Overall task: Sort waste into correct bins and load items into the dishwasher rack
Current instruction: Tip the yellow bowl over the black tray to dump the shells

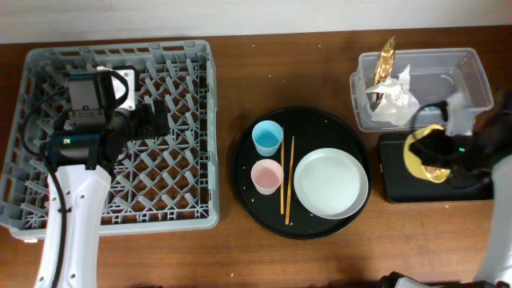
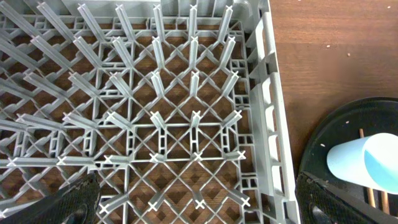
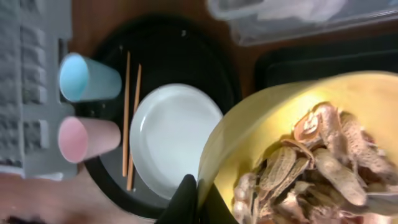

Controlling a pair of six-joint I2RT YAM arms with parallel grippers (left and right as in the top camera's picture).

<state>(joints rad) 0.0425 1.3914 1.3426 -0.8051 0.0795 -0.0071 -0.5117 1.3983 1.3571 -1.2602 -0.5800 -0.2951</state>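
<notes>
I need to tip the scraps over the black tray with my right gripper next. Then it should carry the bowl to the left in the overhead view and down onto the plate (image 1: 330,183) (image 3: 174,142), which is empty.
My right gripper (image 1: 430,152) is shut on the rim of the yellow bowl (image 1: 419,154), holding it tilted over the flat black tray (image 1: 397,186). In the right wrist view the bowl (image 3: 280,118) holds tan food scraps (image 3: 311,168), pinched by the gripper (image 3: 200,198). The clear tub (image 1: 464,76) holds white tissue (image 1: 392,100) and the gold wrapper (image 1: 387,58). My left gripper (image 1: 154,120) is open and empty over the grey rack (image 1: 48,64); its jaws (image 2: 196,202) hang above the rack floor (image 2: 186,124). The blue cup (image 1: 266,137), pink cup (image 1: 266,176), chopsticks (image 1: 287,176) and plate (image 1: 330,183) rest on the round tray.
The big round black tray (image 1: 320,120) sits between the rack and the bins. Bare wooden table (image 1: 240,256) lies in front. The blue cup also shows at the right edge of the left wrist view (image 2: 364,162).
</notes>
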